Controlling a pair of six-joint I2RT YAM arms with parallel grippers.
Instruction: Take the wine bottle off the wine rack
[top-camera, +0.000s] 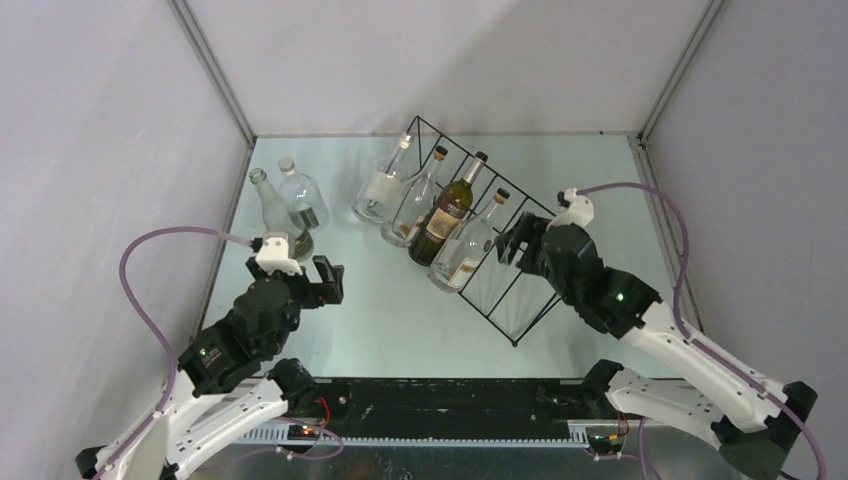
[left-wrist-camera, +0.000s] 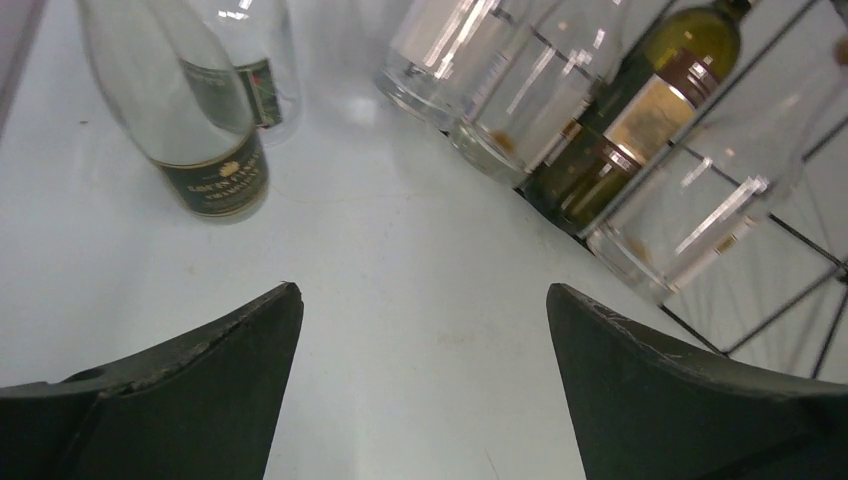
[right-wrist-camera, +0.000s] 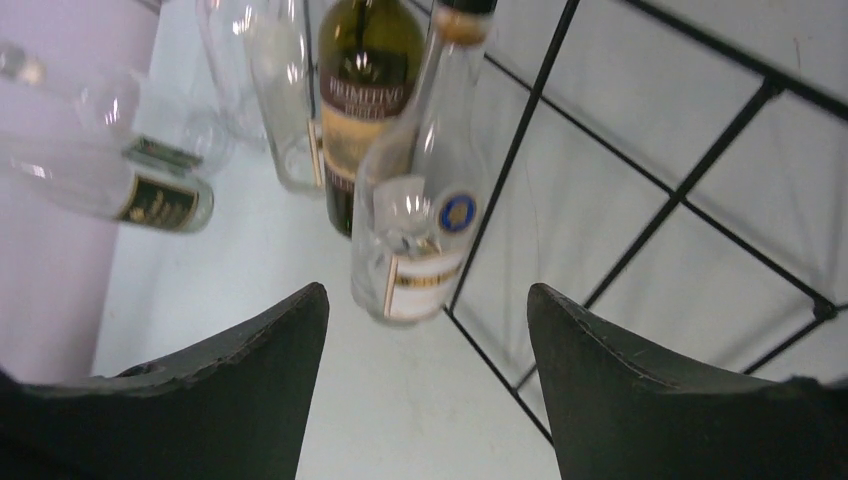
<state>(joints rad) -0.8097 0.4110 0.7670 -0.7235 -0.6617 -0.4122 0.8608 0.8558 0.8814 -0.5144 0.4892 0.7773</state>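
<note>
My right gripper moves outward and to the left in the top view onto the nearest clear bottle's black cap (top-camera: 502, 195) (right-wrist-camera: 468, 5) next, as that lies outward of its fingers.
The black wire wine rack (top-camera: 515, 340) stands slanted across the middle right of the table. It holds several bottles leaning in a row: a dark green wine bottle (top-camera: 446, 213) with a tan label, and clear bottles on either side of it. My right gripper (top-camera: 514, 240) is open and empty, just right of the nearest clear bottle (top-camera: 466, 250), over the rack's empty compartments. In the right wrist view the gripper (right-wrist-camera: 428, 295) faces that clear bottle (right-wrist-camera: 420, 230), the wine bottle (right-wrist-camera: 365, 90) and the rack wires (right-wrist-camera: 680, 205). My left gripper (top-camera: 330, 280) is open and empty over bare table; in its wrist view (left-wrist-camera: 424, 295) the wine bottle (left-wrist-camera: 640, 110) lies far right.
Two clear bottles (top-camera: 278, 212) (top-camera: 302, 195) stand loose at the back left, close to my left arm; both show in the left wrist view (left-wrist-camera: 190, 120). Grey walls enclose the table on three sides.
</note>
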